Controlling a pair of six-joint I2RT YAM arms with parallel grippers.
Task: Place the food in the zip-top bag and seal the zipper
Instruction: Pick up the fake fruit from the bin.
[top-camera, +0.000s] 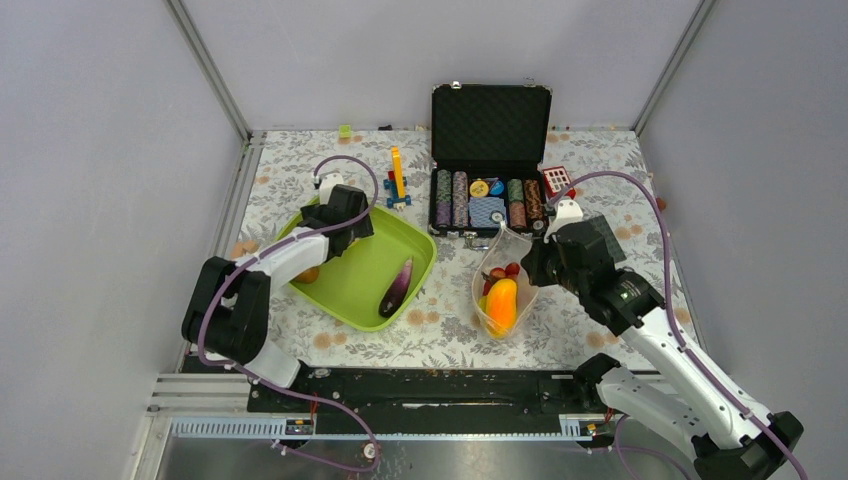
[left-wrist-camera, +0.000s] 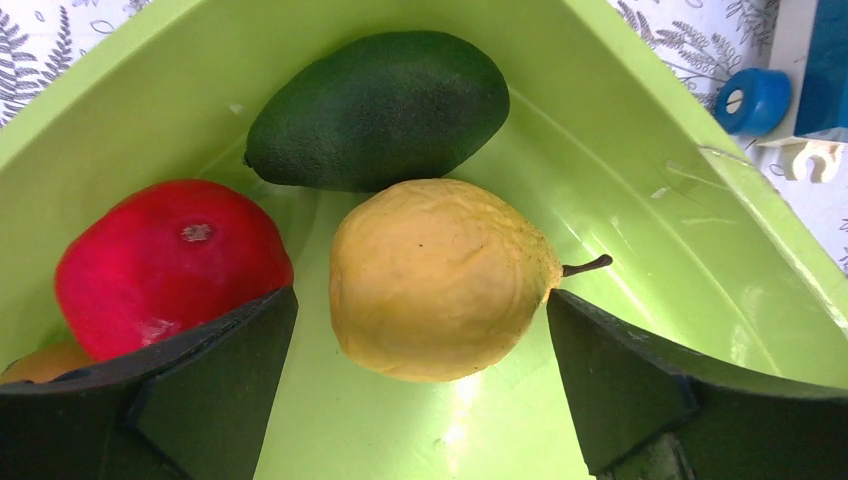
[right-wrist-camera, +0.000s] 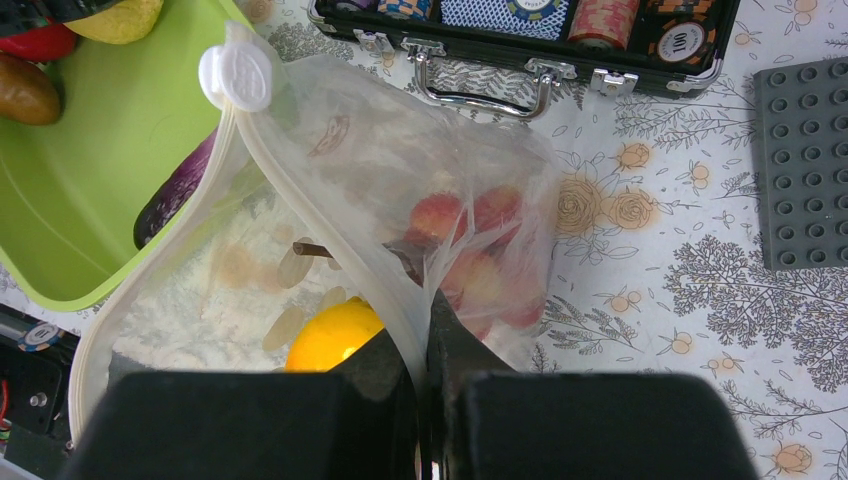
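Observation:
The yellow fruit (left-wrist-camera: 435, 275) is just below and already between the open fingers, so the left gripper next needs to lower them a little and close from the blunt end and the stem end of the fruit.
Food lies in the lime-green tray (top-camera: 352, 283): a yellow pear-like fruit (left-wrist-camera: 435, 275), a dark green avocado (left-wrist-camera: 380, 105), a red fruit (left-wrist-camera: 165, 260), an orange piece (left-wrist-camera: 40, 362) and a purple eggplant (top-camera: 397, 287). My left gripper (left-wrist-camera: 420, 300) is open over the tray's far-left corner, its fingers either side of the yellow fruit without gripping it. The zip-top bag (top-camera: 500, 245) stands right of the tray, mouth open, holding an orange-yellow fruit (top-camera: 501, 303) and red berries (right-wrist-camera: 480, 225). My right gripper (right-wrist-camera: 425, 340) is shut on the bag's rim.
An open black case (top-camera: 490, 122) of striped poker chips sits just behind the bag. A yellow and blue toy (top-camera: 398, 180) stands behind the tray. A grey studded plate (right-wrist-camera: 805, 160) lies right of the bag. Walls close in the floral tablecloth.

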